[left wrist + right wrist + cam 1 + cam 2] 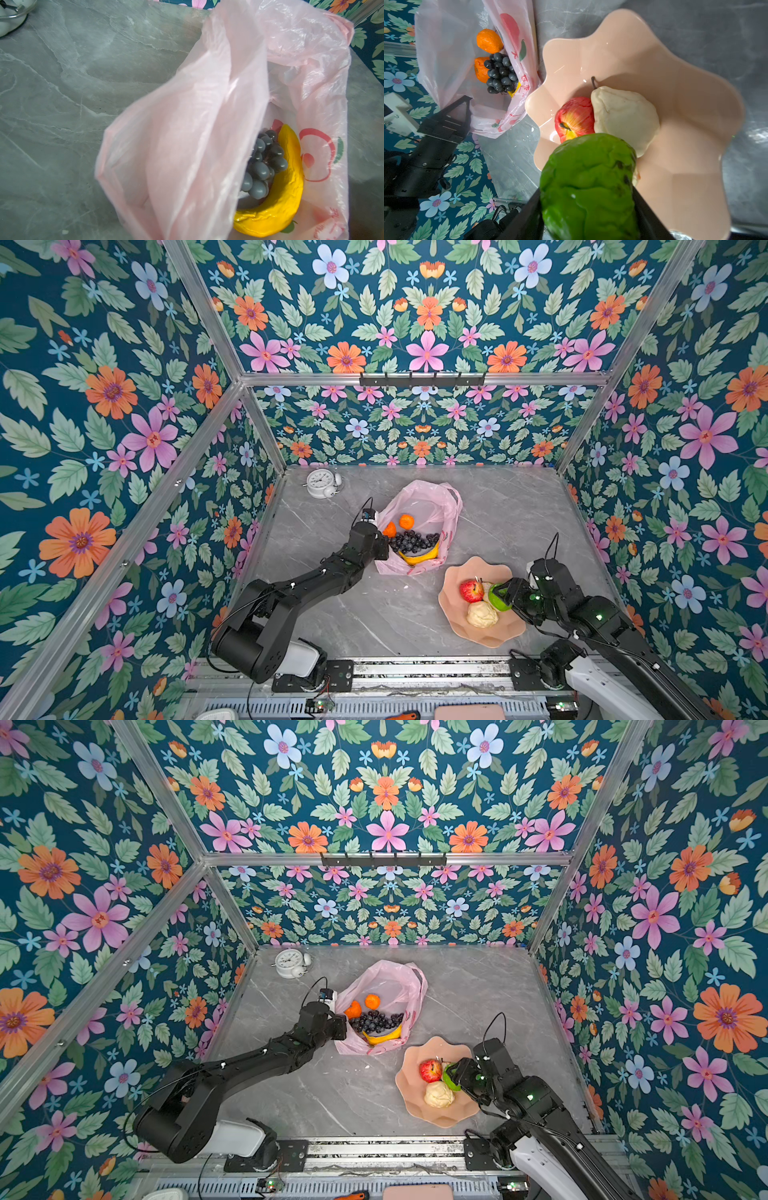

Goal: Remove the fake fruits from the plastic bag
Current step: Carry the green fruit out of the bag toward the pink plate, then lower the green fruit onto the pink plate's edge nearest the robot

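My right gripper moves back and down to the bowl's near side beside the cream lumpy piece next. It then releases the bumpy green fruit, since that side of the bowl is empty.
The pink plastic bag lies open mid-table. Inside it are two oranges, a dark grape bunch and a yellow banana. My left gripper is at the bag's left rim, shut on the film; in its wrist view the bag hides the jaws. My right gripper is shut on the bumpy green fruit, just above the bowl's right side. A red apple and a cream lumpy piece lie in the bowl.
The scalloped peach bowl sits front right, close to the bag's near corner. A white alarm clock stands at the back left. Floral walls close in three sides, and a metal rail runs along the front.
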You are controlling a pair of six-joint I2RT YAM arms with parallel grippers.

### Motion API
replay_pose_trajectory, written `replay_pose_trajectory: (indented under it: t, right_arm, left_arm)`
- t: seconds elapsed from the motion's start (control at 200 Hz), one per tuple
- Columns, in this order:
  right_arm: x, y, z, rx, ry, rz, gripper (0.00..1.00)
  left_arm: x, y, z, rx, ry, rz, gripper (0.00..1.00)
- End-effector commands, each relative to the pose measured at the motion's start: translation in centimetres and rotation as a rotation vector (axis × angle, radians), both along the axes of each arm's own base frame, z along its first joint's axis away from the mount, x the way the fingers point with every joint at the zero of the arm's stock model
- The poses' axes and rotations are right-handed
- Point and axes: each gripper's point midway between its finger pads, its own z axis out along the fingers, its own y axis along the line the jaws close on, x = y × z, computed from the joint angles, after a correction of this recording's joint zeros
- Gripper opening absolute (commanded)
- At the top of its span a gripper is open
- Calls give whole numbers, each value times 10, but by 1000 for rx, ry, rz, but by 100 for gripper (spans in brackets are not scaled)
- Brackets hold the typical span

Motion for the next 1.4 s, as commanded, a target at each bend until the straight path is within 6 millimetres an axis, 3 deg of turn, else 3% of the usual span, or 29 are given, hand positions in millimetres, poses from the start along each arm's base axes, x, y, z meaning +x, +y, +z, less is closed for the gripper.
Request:
replay_pose_trajectory:
  t: [0.0, 0.315, 0.665, 1.01, 1.19, 1.395]
  right_arm:
    - [-13, -5, -8, -12, 56, -6, 44]
    - [-33, -8, -19, -2, 121, 10, 44]
    - [-29, -2, -34, 36, 116, 0, 45]
    - [-26, -4, -38, 9, 133, -10, 59]
    - [-29, -16, -36, -61, 145, -26, 72]
    - [-30, -17, -36, -84, 163, -17, 73]
  left_arm:
    - [4, 1, 3, 9, -14, 6, 1]
    - [5, 0, 2, 9, -11, 7, 1]
    - [5, 1, 0, 11, -9, 8, 1]
    - [4, 2, 2, 12, -15, 11, 1]
    - [5, 1, 2, 12, -14, 9, 1]
    - [5, 2, 2, 13, -13, 11, 1]
